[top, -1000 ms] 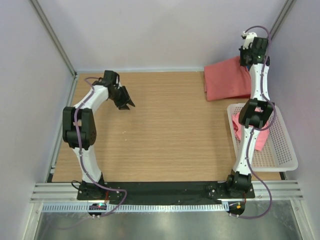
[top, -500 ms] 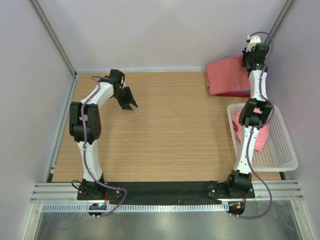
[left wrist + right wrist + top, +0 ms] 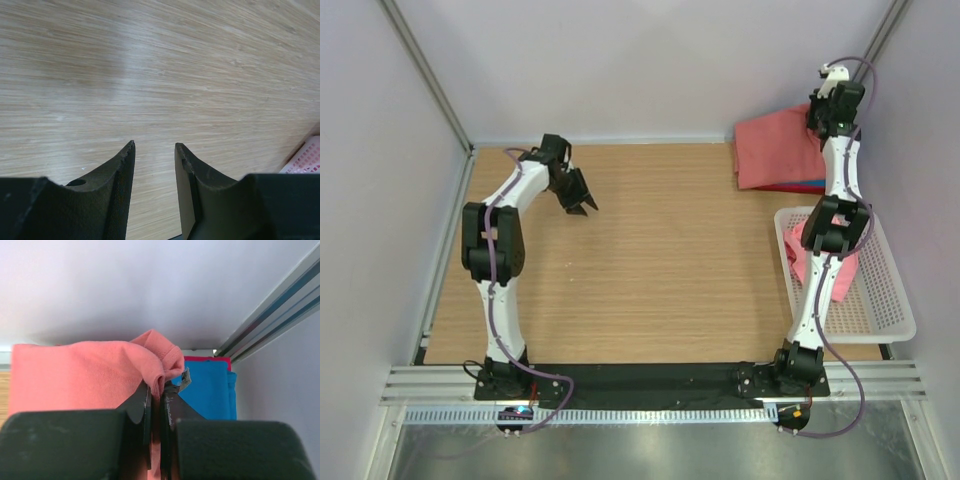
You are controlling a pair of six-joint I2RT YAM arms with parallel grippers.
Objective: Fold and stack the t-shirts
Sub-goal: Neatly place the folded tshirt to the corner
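Observation:
The blue shirt's uncovered strip (image 3: 209, 388) is below my right gripper and to its right in the wrist view, so I should next move it that way, lower it and release the pink shirt's fold.
A folded salmon-pink t-shirt (image 3: 775, 150) hangs in the back right corner over a stack with a blue shirt (image 3: 807, 185) and a red one under it. My right gripper (image 3: 827, 122) is shut on the pink shirt's collar edge (image 3: 159, 371) and holds it lifted. In the right wrist view the blue shirt (image 3: 207, 390) lies below with a red edge (image 3: 206, 359) behind it. My left gripper (image 3: 582, 207) is open and empty above the bare wooden table (image 3: 160, 75) at the back left.
A white plastic basket (image 3: 880, 310) stands at the right edge with another pink garment (image 3: 810, 265) inside; its corner shows in the left wrist view (image 3: 306, 157). Walls and metal frame rails close in the back and right side.
My right gripper has moved right and further back with the pink shirt, baring the blue shirt's edge. My left gripper has shifted slightly right.

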